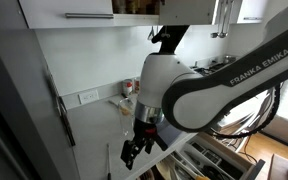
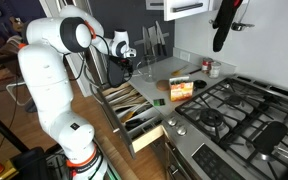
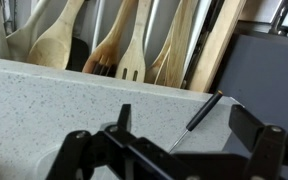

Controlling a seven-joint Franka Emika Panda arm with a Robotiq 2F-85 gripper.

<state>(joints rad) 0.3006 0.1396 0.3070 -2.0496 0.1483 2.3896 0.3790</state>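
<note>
The black handle (image 3: 200, 115) lies below my gripper and to its right in the wrist view, so I will shift there, turning to match its slant, and descend around it.
My gripper (image 3: 170, 152) is open and empty, and hovers low over a speckled grey countertop (image 3: 54, 95). A thin black stick-like tool with a metal tip (image 3: 199, 120) lies on the counter between the fingers, nearer the right one. Just beyond the counter edge, several wooden spoons and spatulas (image 3: 114, 45) lie in an open drawer. In both exterior views the gripper (image 2: 136, 68) (image 1: 134, 148) points down at the counter next to the open utensil drawer (image 2: 129, 105).
An orange box (image 2: 181, 88) lies on the counter beside a gas stove (image 2: 234, 105). A dark board (image 3: 269, 70) stands at the right in the wrist view. White cabinets (image 1: 64, 12) hang above a wall with an outlet (image 1: 88, 97).
</note>
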